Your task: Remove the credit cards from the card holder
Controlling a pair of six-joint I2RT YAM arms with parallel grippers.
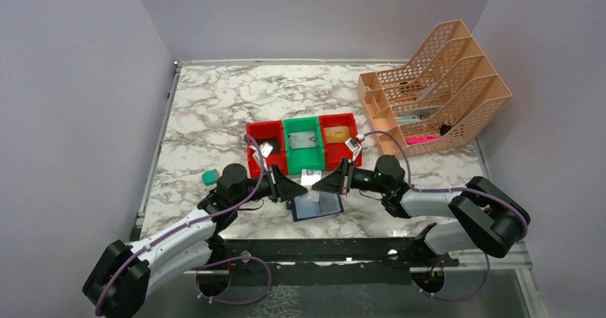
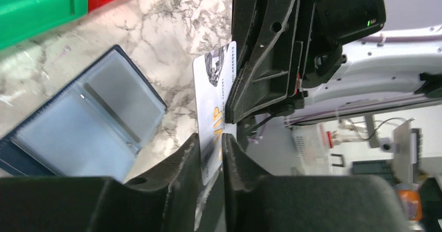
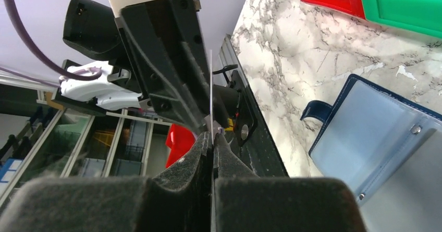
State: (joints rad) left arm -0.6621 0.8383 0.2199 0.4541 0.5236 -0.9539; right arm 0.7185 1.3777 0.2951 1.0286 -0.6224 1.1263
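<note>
My right gripper carries the VIP card outward over the bin next, tips down and lowers to release it, since a grey card already lies in the green bin [image 1: 303, 143] [image 3: 409, 8].
The navy card holder [image 1: 318, 206] lies open on the marble, pale blue pockets up; it also shows in the left wrist view [image 2: 83, 122] and the right wrist view [image 3: 385, 138]. Above it, a white card [image 1: 310, 177] marked "VIP" [image 2: 213, 96] hangs between both grippers, which face each other. My right gripper [image 1: 319, 184] [image 3: 212, 134] is shut on the card, seen edge-on [image 3: 211, 86]. My left gripper [image 1: 300, 188] [image 2: 211, 137] has its jaws narrowly apart around the card's other end. A grey card [image 1: 301, 141] lies in the green bin, a gold card [image 1: 338, 133] in the right red bin.
Three bins stand in a row behind the grippers: red [image 1: 261, 127], green [image 1: 300, 122], red [image 1: 336, 118]; the left red one holds a dark item [image 1: 268, 148]. A teal block [image 1: 209, 177] lies at the left. A peach file rack [image 1: 436, 89] stands at the back right.
</note>
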